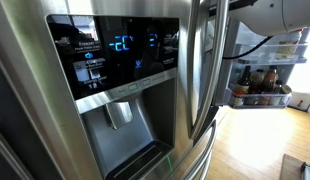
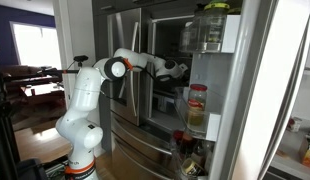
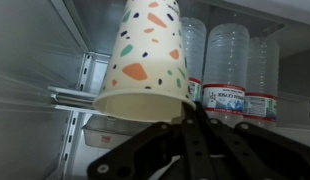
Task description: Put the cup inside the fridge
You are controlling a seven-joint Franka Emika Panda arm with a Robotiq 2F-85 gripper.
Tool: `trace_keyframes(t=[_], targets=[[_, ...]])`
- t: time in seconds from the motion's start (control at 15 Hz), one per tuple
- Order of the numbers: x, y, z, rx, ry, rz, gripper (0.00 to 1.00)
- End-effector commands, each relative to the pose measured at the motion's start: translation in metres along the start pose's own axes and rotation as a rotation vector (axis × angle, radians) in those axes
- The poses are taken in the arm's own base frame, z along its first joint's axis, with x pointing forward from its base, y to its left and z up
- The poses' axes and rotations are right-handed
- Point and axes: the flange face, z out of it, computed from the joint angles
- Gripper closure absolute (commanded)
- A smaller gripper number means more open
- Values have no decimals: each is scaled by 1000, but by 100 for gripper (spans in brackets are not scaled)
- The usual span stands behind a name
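Note:
My gripper lowers the cup [image 3: 147,55] slightly toward the shelf beside the water bottles next, then lets go of the cup's rim.
A cream paper cup [image 3: 147,55] with coloured speckles fills the wrist view, its wide rim toward my fingers. My gripper [image 3: 190,112] is shut on the cup's rim inside the white fridge interior [image 3: 55,50], just in front of a shelf edge. In an exterior view my white arm [image 2: 87,100] reaches into the open stainless-steel fridge [image 2: 145,110], with the gripper [image 2: 178,69] at the opening; the cup is too small to make out there. The fridge's closed door with its black dispenser panel [image 1: 115,55] and bar handle [image 1: 202,70] fills an exterior view.
Several water bottles [image 3: 230,70] stand right behind the cup on the shelf. The open fridge door's shelves hold jars [image 2: 198,105] and containers [image 2: 210,30], close to the camera. More door-shelf bottles [image 1: 257,82] show beyond the handle. A wooden floor [image 1: 255,140] lies below.

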Motion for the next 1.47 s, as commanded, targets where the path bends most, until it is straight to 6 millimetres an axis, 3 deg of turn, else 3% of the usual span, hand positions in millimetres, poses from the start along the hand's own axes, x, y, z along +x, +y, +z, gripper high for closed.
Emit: trace_keyframes(t=[0.0, 0.4, 0.47, 0.6, 0.87, 1.2, 1.4], targets=[[-11, 15, 19, 17, 16, 33, 99], [-26, 25, 35, 30, 28, 84, 99], [-28, 26, 37, 32, 25, 81, 71], [-32, 26, 41, 41, 12, 80, 65], [-41, 25, 47, 65, -11, 77, 34], [-19, 22, 37, 58, 50, 37, 1], [0, 18, 27, 49, 83, 0, 0]])
